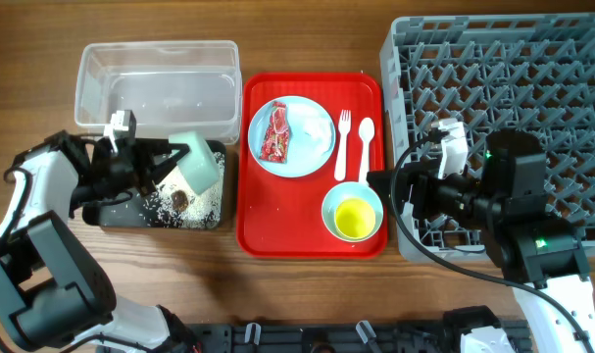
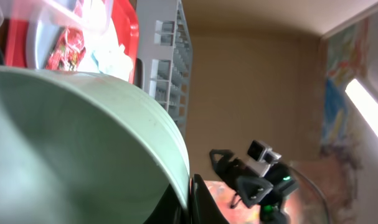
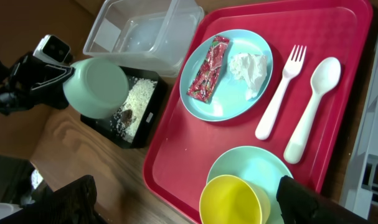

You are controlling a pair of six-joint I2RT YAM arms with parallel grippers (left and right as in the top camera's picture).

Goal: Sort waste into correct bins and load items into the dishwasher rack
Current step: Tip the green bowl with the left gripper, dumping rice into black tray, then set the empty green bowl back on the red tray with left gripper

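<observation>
The grains lie in the black tray, so my left gripper should turn the mint bowl upright and put it down onto the red tray (image 1: 280, 216) beside the light-blue bowl.
My left gripper (image 1: 179, 155) (image 2: 192, 199) is shut on the rim of the mint bowl (image 1: 199, 165) (image 3: 96, 87), which is tipped on its side above the black tray (image 1: 130, 211). White grains (image 1: 194, 206) and a brown scrap (image 3: 126, 115) lie in that tray. The light-blue plate (image 1: 317, 152) carries the red wrapper (image 1: 276, 132) and white tissue (image 3: 249, 67). A fork (image 1: 342, 142) and spoon (image 1: 366, 147) lie beside it. The yellow cup (image 3: 232, 199) sits in the light-blue bowl (image 3: 251, 165). My right gripper (image 1: 380, 181) (image 3: 185, 202) hangs open over them, holding nothing.
The clear tub (image 1: 155, 78) stands behind the black tray. The plate, cutlery and bowl rest on a flat red tray (image 1: 277, 216). The grey dishwasher rack (image 1: 513, 78) fills the right side, under my right arm.
</observation>
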